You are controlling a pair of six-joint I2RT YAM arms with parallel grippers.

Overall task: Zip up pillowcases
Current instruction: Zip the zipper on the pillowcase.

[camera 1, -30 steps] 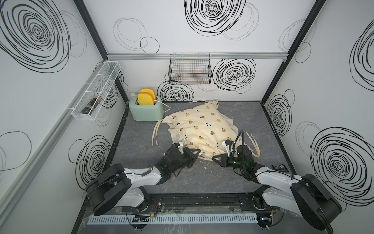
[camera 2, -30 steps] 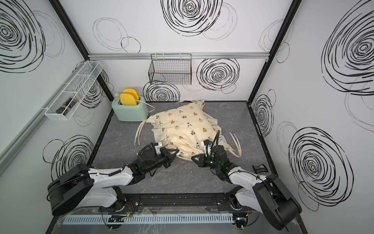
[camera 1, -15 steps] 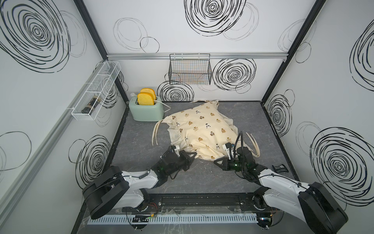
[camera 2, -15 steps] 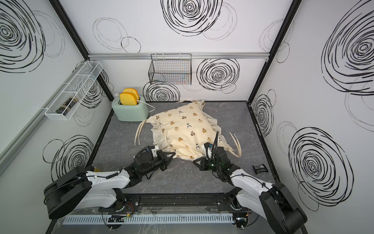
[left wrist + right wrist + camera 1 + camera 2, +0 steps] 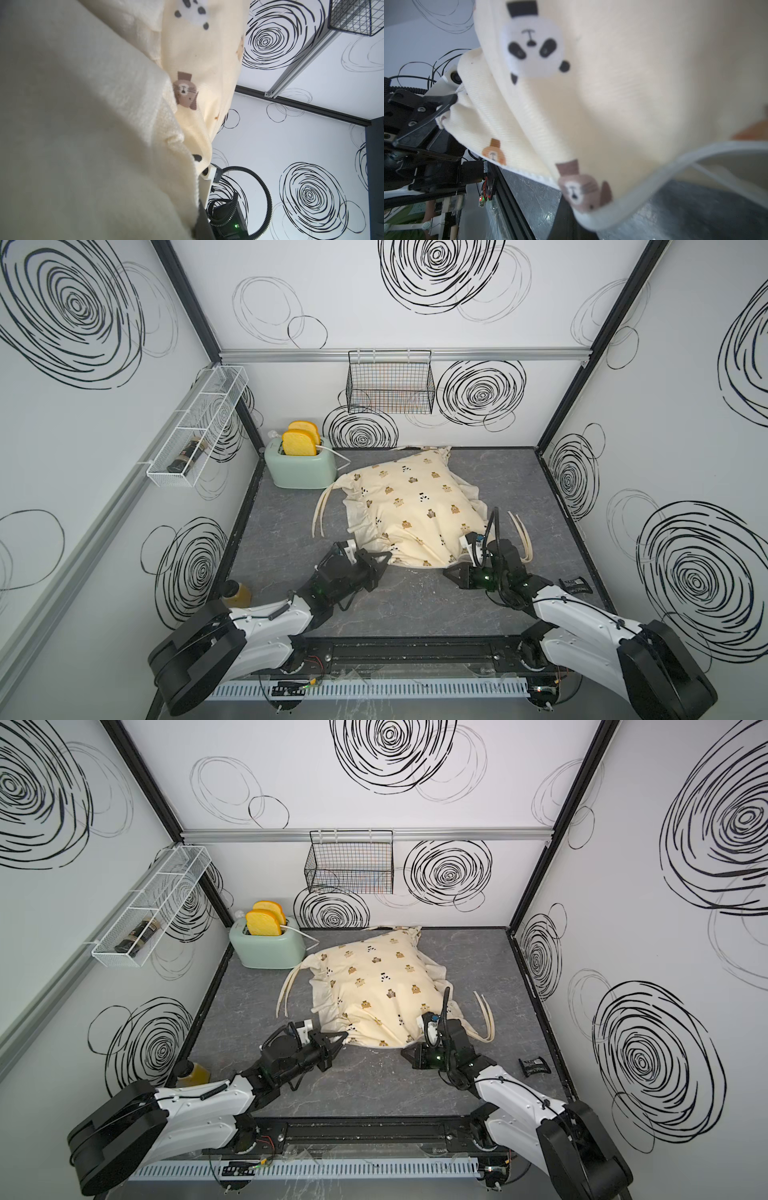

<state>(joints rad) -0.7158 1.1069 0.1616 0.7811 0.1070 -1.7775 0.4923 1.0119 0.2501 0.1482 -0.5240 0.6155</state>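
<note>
My left gripper draws away from my right gripper next, over bare tabletop beside the pillowcase, and releases the pillowcase's edge, since the fabric bunches between my grippers.
The cream pillowcase (image 5: 415,506) (image 5: 382,986), printed with bears and pandas, lies plump in the middle of the grey table, with long ties trailing on both sides. My left gripper (image 5: 383,561) (image 5: 338,1042) is at its near left corner, shut on the ruffled edge. The right wrist view shows that black finger (image 5: 446,101) pinching the gathered fabric (image 5: 471,116). My right gripper (image 5: 451,572) (image 5: 409,1054) is at the near right corner, shut, with the white hem (image 5: 623,207) lifted off the table at its jaws. Fabric (image 5: 83,135) fills most of the left wrist view. No zipper shows.
A mint toaster (image 5: 301,466) with two toast slices stands at the back left. A wire basket (image 5: 390,383) hangs on the back wall and a white wire shelf (image 5: 199,423) on the left wall. A juice bottle (image 5: 236,593) stands front left. A small black object (image 5: 575,584) lies front right.
Both grippers have drawn back a little toward the table's front edge, staying at the pillowcase's near corners. The pillowcase itself has barely shifted.
</note>
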